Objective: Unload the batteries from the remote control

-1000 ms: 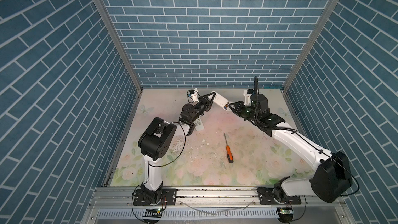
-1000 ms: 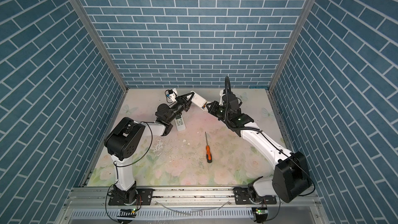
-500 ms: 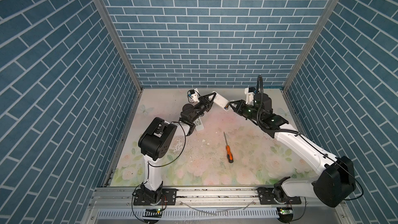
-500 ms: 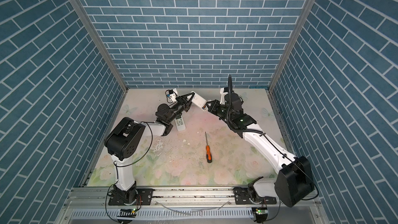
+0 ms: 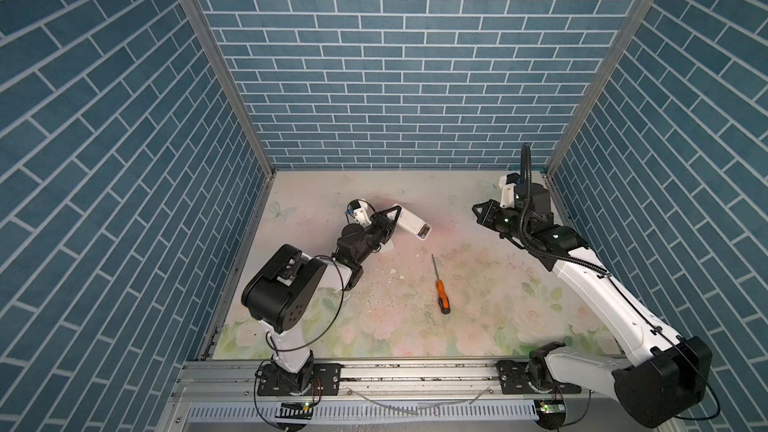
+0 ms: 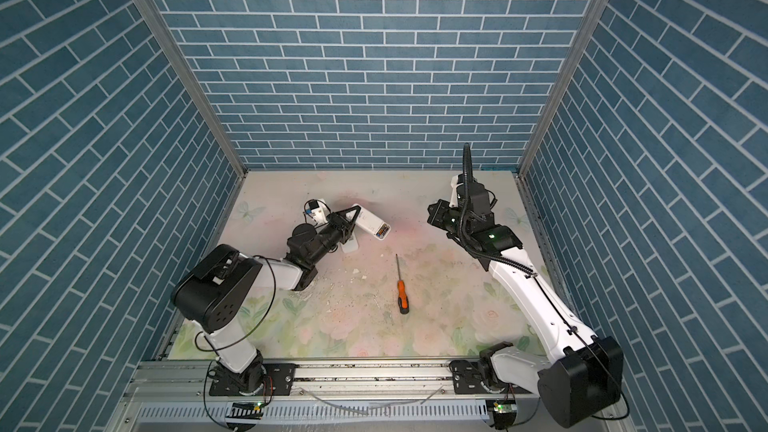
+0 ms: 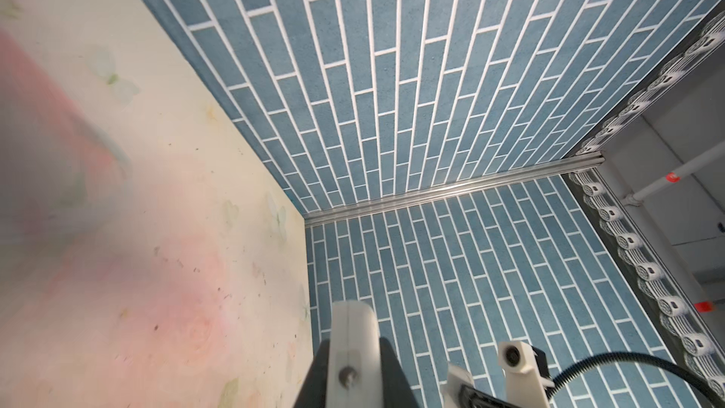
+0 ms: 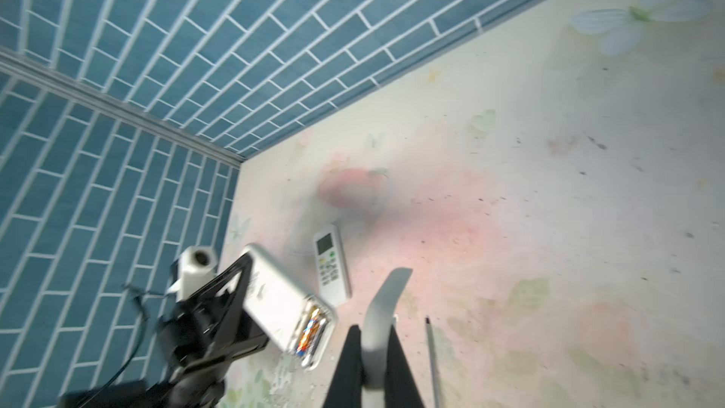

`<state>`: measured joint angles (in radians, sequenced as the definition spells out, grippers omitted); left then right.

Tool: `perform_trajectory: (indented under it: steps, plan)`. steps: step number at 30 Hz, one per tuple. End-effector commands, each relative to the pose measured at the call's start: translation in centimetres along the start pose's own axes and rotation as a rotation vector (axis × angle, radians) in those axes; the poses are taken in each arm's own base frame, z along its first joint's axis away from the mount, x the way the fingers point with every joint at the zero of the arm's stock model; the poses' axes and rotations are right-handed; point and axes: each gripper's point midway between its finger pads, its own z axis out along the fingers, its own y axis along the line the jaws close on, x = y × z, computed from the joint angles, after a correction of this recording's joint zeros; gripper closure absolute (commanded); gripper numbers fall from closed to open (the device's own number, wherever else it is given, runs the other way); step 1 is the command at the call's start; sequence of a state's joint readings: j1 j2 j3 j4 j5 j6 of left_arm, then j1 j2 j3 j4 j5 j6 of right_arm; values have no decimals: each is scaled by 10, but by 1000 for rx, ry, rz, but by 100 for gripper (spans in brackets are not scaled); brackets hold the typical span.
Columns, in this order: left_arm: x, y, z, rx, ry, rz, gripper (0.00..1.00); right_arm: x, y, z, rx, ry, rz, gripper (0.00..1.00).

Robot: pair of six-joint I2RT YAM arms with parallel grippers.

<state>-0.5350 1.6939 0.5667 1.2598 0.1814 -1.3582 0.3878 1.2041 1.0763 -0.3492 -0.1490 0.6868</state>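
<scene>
I will next move my left gripper back and down to let go of the remote on the clear tabletop (image 5: 392, 292) beside the screwdriver, because that spot is below it, nearer my base.
My left gripper (image 5: 392, 218) (image 6: 351, 218) (image 7: 355, 347) is shut on a white remote control (image 5: 409, 224) (image 6: 370, 224) (image 8: 274, 292) and holds it tilted above the table. The remote's free end is an uncovered compartment where the batteries (image 8: 312, 329) lie side by side, showing as a coloured spot (image 5: 423, 231) in a top view. My right gripper (image 5: 482, 211) (image 6: 434, 211) (image 8: 372, 331) is off to the right, well apart from the remote. It is shut on a thin white cover (image 8: 386, 300) that sticks out past its fingers.
A second white remote (image 8: 331, 264) (image 6: 350, 245) lies face up on the floral table under the left gripper. An orange-handled screwdriver (image 5: 440, 288) (image 6: 401, 284) lies mid-table. Blue brick walls close in the back and both sides.
My right gripper has pulled away to the right from the remote's end, taking the cover with it. The left gripper and remote have shifted slightly down in the top views.
</scene>
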Motion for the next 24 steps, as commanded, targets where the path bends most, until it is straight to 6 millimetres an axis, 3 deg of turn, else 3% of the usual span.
perform_trajectory:
  steps: [1,5,11,16,24]
  plan:
    - [8,6,-28,-68,-86,105,100,25,-45,12,146,84,-52,100]
    - [18,27,-70,-175,-172,165,100,35,-66,22,214,126,-77,100]
    - [32,49,-109,-237,-250,198,100,46,-87,34,272,166,-97,100]
    - [46,71,-121,-269,-254,186,100,52,-92,42,273,182,-96,100]
    - [55,83,-131,-318,-270,234,100,64,-105,53,303,207,-94,100]
